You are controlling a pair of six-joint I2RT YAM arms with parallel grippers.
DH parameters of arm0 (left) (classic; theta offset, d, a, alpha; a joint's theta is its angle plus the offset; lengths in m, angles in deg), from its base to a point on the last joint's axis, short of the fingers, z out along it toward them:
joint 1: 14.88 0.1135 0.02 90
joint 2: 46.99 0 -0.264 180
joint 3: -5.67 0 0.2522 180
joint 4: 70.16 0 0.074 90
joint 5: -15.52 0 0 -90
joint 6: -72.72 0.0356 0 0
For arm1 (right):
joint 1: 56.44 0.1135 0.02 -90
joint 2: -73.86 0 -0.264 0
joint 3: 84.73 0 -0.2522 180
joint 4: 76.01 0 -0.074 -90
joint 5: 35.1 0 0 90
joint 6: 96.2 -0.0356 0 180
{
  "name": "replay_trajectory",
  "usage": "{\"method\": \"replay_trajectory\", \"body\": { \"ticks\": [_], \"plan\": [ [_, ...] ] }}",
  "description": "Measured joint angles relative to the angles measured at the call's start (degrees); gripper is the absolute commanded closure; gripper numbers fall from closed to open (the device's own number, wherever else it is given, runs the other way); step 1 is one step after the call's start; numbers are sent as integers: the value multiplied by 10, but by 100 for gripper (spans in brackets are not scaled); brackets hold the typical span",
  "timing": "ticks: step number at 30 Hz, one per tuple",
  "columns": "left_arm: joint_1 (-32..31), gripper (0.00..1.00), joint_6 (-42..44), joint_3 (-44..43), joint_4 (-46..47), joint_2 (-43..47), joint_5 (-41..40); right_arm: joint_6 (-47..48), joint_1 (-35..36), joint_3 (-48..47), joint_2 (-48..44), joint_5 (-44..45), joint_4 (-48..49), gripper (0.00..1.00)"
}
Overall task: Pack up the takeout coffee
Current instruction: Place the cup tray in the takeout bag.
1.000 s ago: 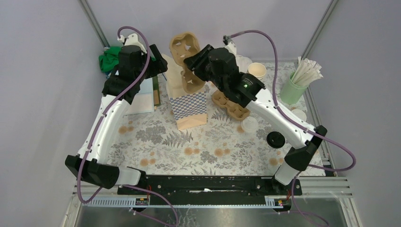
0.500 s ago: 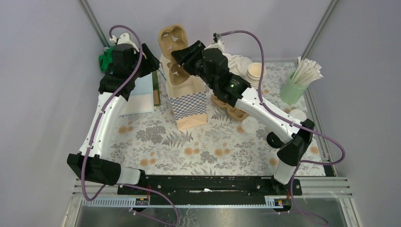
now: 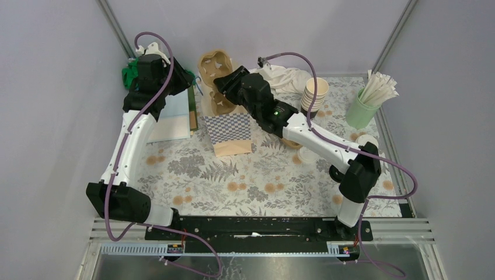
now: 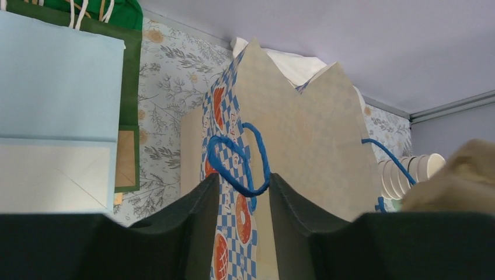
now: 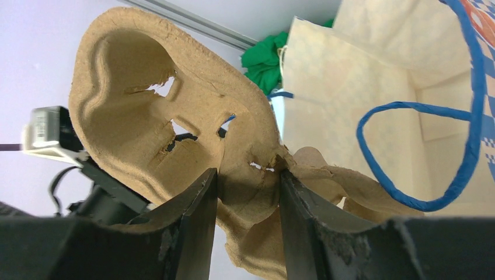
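The bag's mouth lies open below the robot's right gripper, so the gripper needs to tip down, lower the pulp carrier into the paper bag and let go of it.
The takeout coffee shows as a stack of cream paper cups at the back right, also in the left wrist view. A blue-checked paper bag stands open mid-table. My right gripper is shut on a brown pulp cup carrier, held tilted over the bag's mouth. My left gripper is closing at the bag's blue cord handle. The blue cord handle lies between its fingertips.
A mint-green tumbler of wrapped straws stands at the far right. Flat light-blue and green bags lie at the left. A white lid, a black lid and another pulp carrier lie under the right arm.
The right gripper has carried the cup carrier left and down over the bag's mouth. The left gripper's jaws have narrowed around the bag's blue handle. The bag has shifted slightly left.
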Motion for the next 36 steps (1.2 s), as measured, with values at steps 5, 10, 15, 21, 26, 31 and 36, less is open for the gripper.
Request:
{"method": "replay_trajectory", "body": {
  "ticks": [5, 10, 15, 21, 26, 31, 36],
  "plan": [
    [0, 87, 2, 1, 1, 0, 6, -6, 0, 19, 0, 2, -16, 76],
    [1, 99, -6, 1, -11, 14, 24, -18, 0, 17, 0, 16, -73, 78],
    [1, 100, -37, 18, -17, 57, 54, -39, 0, -4, 1, 19, -169, 77],
    [1, 100, -110, 99, -9, 156, 81, -61, 0, -75, 19, 19, -282, 76],
    [1, 100, -177, 163, 14, 226, 102, -60, 0, -129, 32, 13, -371, 76],
    [1, 100, -232, 227, 40, 276, 127, -37, 0, -147, 36, -8, -417, 79],
    [1, 100, -254, 272, 43, 318, 139, 8, 0, -148, 42, -46, -448, 80]
  ]
}}
